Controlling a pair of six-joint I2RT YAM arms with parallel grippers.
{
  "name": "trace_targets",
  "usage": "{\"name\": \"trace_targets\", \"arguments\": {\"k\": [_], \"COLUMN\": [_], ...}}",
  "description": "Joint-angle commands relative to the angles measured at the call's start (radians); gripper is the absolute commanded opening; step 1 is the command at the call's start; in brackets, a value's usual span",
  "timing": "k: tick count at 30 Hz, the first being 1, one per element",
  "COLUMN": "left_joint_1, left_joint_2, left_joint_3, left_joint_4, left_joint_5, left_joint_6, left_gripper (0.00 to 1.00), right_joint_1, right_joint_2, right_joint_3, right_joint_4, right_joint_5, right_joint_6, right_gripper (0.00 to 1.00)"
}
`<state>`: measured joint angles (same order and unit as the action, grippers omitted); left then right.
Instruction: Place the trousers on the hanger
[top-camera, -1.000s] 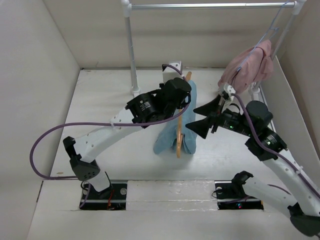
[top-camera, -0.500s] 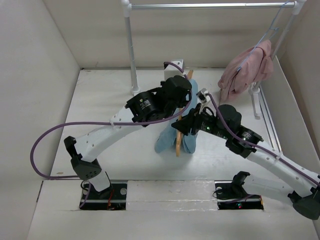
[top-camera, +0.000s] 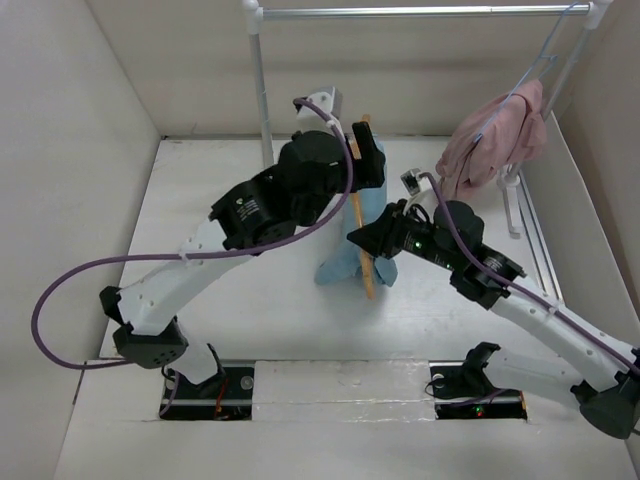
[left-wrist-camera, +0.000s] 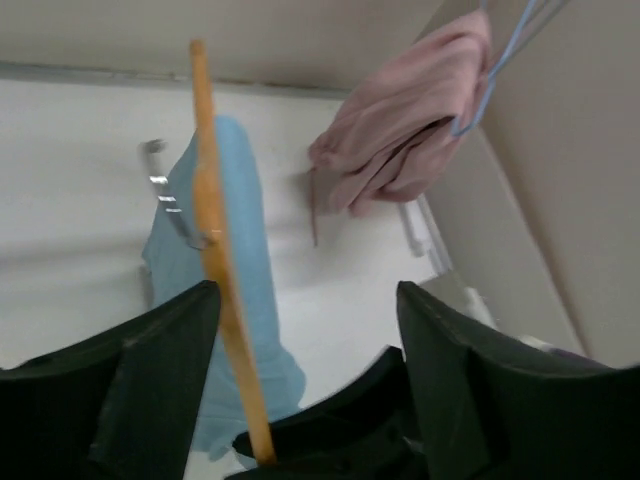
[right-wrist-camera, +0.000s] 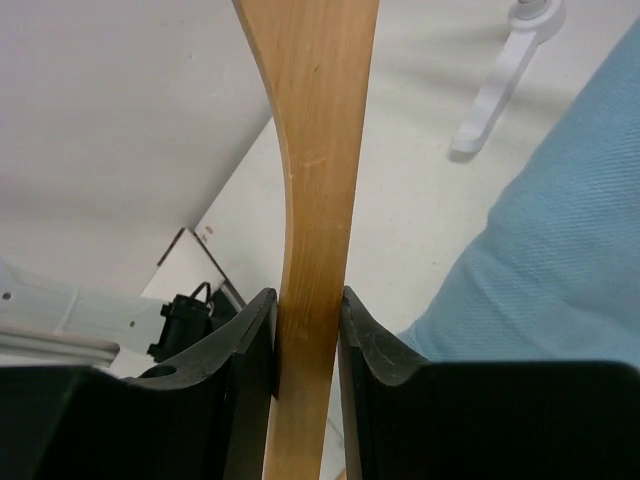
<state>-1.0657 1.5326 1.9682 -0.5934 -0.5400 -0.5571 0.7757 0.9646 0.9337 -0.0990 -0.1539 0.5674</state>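
Note:
My right gripper should next lift outward to the part of the bar (top-camera: 516, 11) beside the pink garment's hanger, as it is empty, then put the tan hanger's hook over it and let go.
The tan wooden hanger (top-camera: 363, 225) stands nearly upright over the middle of the table, with the light blue trousers (top-camera: 345, 250) draped over it. My right gripper (top-camera: 370, 245) is shut on the lower part of the wooden arm; in the right wrist view both pads press the hanger (right-wrist-camera: 312, 190), and the trousers (right-wrist-camera: 560, 230) hang to the right. My left gripper (top-camera: 366, 160) is up by the hanger's top end, open. In the left wrist view its jaws (left-wrist-camera: 305, 300) stand wide, and the hanger (left-wrist-camera: 215, 230) runs just inside the left finger without being clamped. Its metal hook (left-wrist-camera: 170, 200) lies against the trousers (left-wrist-camera: 240, 270).
A white clothes rack has its rail (top-camera: 420, 12) across the back and a post (top-camera: 262, 100) just left of my left gripper. A pink garment (top-camera: 500, 135) hangs on a thin wire hanger at the right end. Walls close in on both sides.
My right gripper moved in from the right and shut on the hanger's lower arm. My left gripper let go of the hanger, opened, and lifted back toward the rack.

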Motion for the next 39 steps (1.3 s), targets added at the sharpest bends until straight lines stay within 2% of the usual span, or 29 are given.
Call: {"name": "trace_targets", "arguments": {"k": [1,3,4,5,11,13,20,22,23,25,29,39], "left_joint_1": [0.024,0.024,0.024,0.024,0.024,0.024,0.024,0.024,0.024,0.024,0.024,0.024], "left_joint_2": [-0.107,-0.14,-0.166,-0.179,-0.298,-0.356,-0.528,-0.608,-0.609,-0.678,-0.726,-0.749], "left_joint_3": [0.103,0.121,0.123,0.124,0.089,0.028,-0.296,-0.476,-0.477,-0.63,-0.759,-0.844], "left_joint_4": [0.13,0.13,0.135,0.133,0.107,0.095,0.075,0.086,0.086,0.089,0.078,0.096], "left_joint_5": [0.047,0.058,0.061,0.066,0.04,0.014,0.026,0.07,0.071,0.112,0.14,0.175], "left_joint_6": [0.022,0.036,0.039,0.043,0.04,0.023,-0.081,-0.121,-0.138,-0.18,-0.224,-0.245], "left_gripper": [0.69,0.83,0.84,0.99,0.99,0.99,0.99,0.99,0.99,0.99,0.99,0.99], "right_joint_1": [-0.062,-0.098,-0.107,-0.116,-0.196,-0.222,-0.334,-0.38,-0.38,-0.462,-0.542,-0.748], "right_joint_2": [0.032,0.065,0.1,0.118,0.238,0.253,0.299,0.298,0.298,0.305,0.325,0.421], "right_joint_3": [0.146,0.21,0.233,0.279,0.395,0.421,0.525,0.539,0.537,0.537,0.537,0.623], "right_joint_4": [0.226,0.237,0.24,0.243,0.321,0.364,0.45,0.459,0.459,0.488,0.532,0.505], "right_joint_5": [-0.067,-0.073,-0.07,-0.069,-0.091,-0.088,-0.036,-0.001,-0.001,0.011,-0.004,-0.065], "right_joint_6": [-0.023,-0.02,-0.023,-0.024,0.002,0.035,0.101,0.126,0.126,0.179,0.233,0.29], "right_gripper": [0.0,0.0,0.0,0.0,0.0,0.0,0.0,0.0,0.0,0.0,0.0,0.0]}}
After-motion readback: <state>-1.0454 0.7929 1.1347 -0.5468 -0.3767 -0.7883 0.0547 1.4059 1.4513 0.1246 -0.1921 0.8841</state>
